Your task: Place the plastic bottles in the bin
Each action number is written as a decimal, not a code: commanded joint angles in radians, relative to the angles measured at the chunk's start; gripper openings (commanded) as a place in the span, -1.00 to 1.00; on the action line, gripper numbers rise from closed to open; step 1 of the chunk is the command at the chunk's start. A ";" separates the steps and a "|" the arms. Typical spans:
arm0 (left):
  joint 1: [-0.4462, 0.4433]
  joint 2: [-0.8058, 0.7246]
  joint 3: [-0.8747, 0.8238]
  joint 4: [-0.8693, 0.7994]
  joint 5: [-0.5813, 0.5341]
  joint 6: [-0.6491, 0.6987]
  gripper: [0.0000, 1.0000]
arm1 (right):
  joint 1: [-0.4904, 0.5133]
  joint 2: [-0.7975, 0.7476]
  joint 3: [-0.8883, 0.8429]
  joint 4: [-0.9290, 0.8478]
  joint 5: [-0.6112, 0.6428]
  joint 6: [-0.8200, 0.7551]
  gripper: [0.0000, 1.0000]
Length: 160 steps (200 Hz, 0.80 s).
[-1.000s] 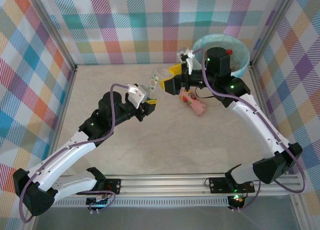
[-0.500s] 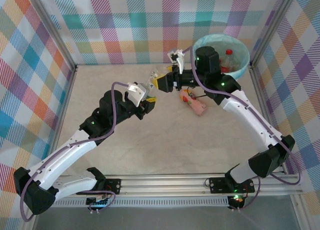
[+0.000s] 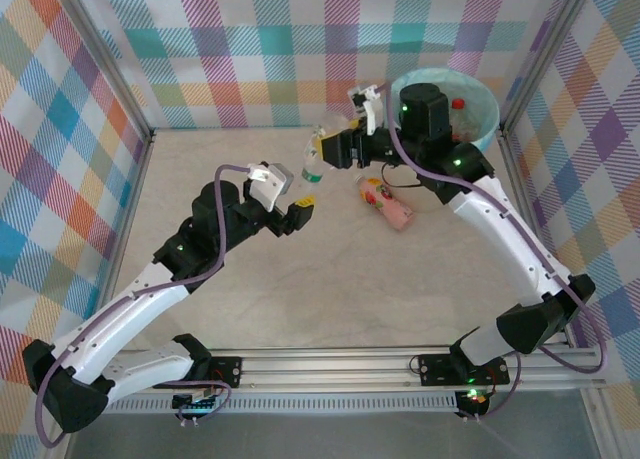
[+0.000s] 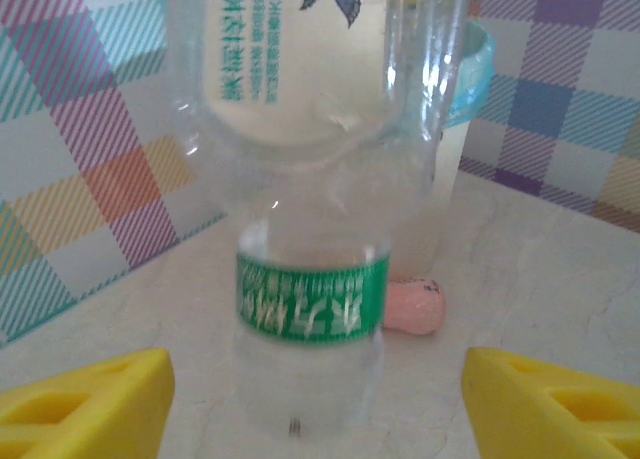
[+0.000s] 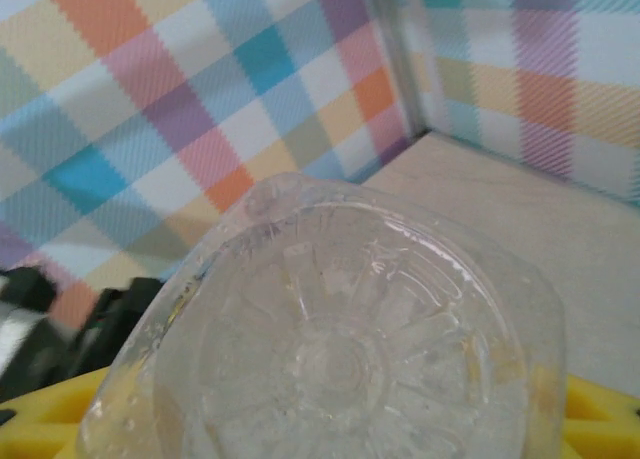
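Observation:
The bottle should be released next where a red-capped one already lies, so I should swing my right gripper away from the open left gripper and over the bin's lined opening (image 3: pixel 466 115).
A clear plastic bottle (image 3: pixel 313 161) with a white label and a green band hangs above the table, and my right gripper (image 3: pixel 327 151) is shut on it. In the right wrist view its ribbed base (image 5: pixel 340 359) sits between the yellow fingers (image 5: pixel 45 419). My left gripper (image 3: pixel 292 199) is open just below and in front of this bottle (image 4: pixel 312 229), its yellow fingers (image 4: pixel 85 404) wide apart and touching nothing. A pink bottle (image 3: pixel 386 201) lies on the table to the right. The white bin (image 3: pixel 478 114) with a mint-green liner stands at the back right, with a red-capped bottle (image 3: pixel 458 105) inside.
Checked walls with metal posts close in the table on three sides. The bin's rim (image 4: pixel 482 54) and the pink bottle's end (image 4: pixel 412 306) lie beyond the held bottle in the left wrist view. Bare tabletop (image 3: pixel 330 289) stretches between the two arms.
The right gripper came in from the right and shut on the clear bottle. The left gripper let go of it and drew back toward the near left, now open.

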 commanded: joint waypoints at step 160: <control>0.006 -0.113 -0.033 -0.031 -0.087 0.001 0.70 | -0.183 0.177 0.208 -0.109 1.108 -0.719 -0.02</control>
